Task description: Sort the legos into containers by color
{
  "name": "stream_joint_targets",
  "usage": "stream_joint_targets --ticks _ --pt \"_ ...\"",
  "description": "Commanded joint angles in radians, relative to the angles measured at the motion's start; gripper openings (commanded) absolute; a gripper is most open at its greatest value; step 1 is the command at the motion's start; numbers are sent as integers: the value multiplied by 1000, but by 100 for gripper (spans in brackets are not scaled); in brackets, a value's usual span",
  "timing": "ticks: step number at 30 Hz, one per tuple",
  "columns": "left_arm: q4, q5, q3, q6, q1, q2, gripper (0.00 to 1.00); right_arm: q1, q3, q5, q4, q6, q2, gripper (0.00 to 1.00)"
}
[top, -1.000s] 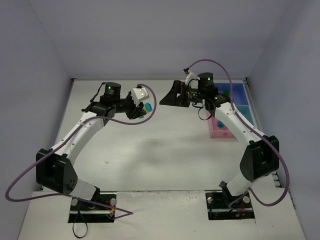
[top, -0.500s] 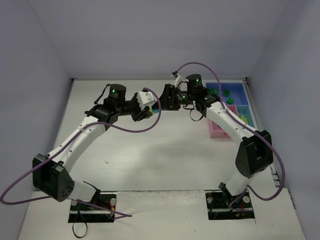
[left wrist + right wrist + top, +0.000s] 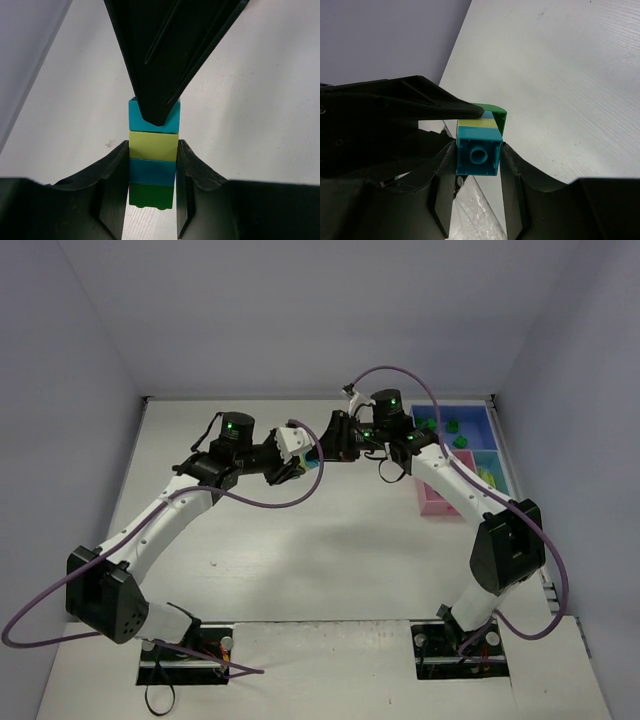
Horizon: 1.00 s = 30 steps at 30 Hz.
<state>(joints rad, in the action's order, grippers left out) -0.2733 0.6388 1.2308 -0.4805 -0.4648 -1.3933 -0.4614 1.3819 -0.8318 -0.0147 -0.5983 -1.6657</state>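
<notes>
My right gripper pulls away from the stack of legos next, then moves down to release its brick, since the pink tray (image 3: 441, 504) lies below, to its right in the top view.
A short stack of legos (image 3: 152, 160), dark green, cyan, yellow-green and cyan in a row, hangs in the air between both arms, above the table's far middle (image 3: 312, 460). My left gripper (image 3: 152, 152) is shut on it, its pads pressing the dark green and inner cyan bricks. My right gripper (image 3: 477, 152) is shut on the outer cyan brick (image 3: 478, 149), whose hollow underside faces that wrist camera. A black finger of the right gripper (image 3: 162, 60) covers that brick's far end in the left wrist view. The containers stand at the far right: a blue tray (image 3: 474, 415), a pink tray (image 3: 441, 504), a light blue tray (image 3: 490, 462).
Several dark green bricks (image 3: 452, 427) lie in the blue tray. The right arm's forearm (image 3: 455, 485) crosses over the pink tray. Purple cables loop off both arms. Grey walls close in the table at the back and both sides.
The right gripper swung left away from the trays, met the left gripper and closed on the outer cyan brick. The left arm carried the stack rightward toward it.
</notes>
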Motion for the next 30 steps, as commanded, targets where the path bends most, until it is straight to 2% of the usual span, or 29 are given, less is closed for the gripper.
stream_joint_targets --ticks 1,4,8,10,12,13,16,20,22,24,25,27,28,30 --pt "29 -50 -30 -24 6 2 1 52 -6 -50 -45 9 61 0" --pt "42 -70 -68 -18 6 -10 1 90 -24 -53 -25 28 90 0" --pt "48 -83 -82 -13 5 -30 0 205 -55 -46 10 72 144 0" --pt "52 -87 -77 -7 6 -36 0 251 -69 28 106 142 161 0" --pt "65 -85 -76 2 6 -32 0 314 -78 149 172 224 178 0" --pt "71 -77 -73 6 5 -29 0 332 -86 293 220 239 187 0" --pt "92 -62 -70 31 3 -13 0 414 -150 545 246 243 199 0" --pt "117 -41 -70 68 2 7 0 489 -214 736 248 227 175 6" --pt "121 -28 -70 75 0 16 0 498 -225 778 248 221 164 6" --pt "125 -25 -71 86 -5 19 0 507 -224 795 246 216 136 16" --pt "128 -22 -73 88 -6 20 0 507 -219 800 246 215 124 28" --pt "134 -18 -74 97 -14 19 0 507 -207 807 246 209 90 35" --pt "137 -13 -74 98 -15 19 0 507 -204 813 246 206 83 43" --pt "140 -7 -74 105 -21 22 1 507 -195 813 243 204 78 51"
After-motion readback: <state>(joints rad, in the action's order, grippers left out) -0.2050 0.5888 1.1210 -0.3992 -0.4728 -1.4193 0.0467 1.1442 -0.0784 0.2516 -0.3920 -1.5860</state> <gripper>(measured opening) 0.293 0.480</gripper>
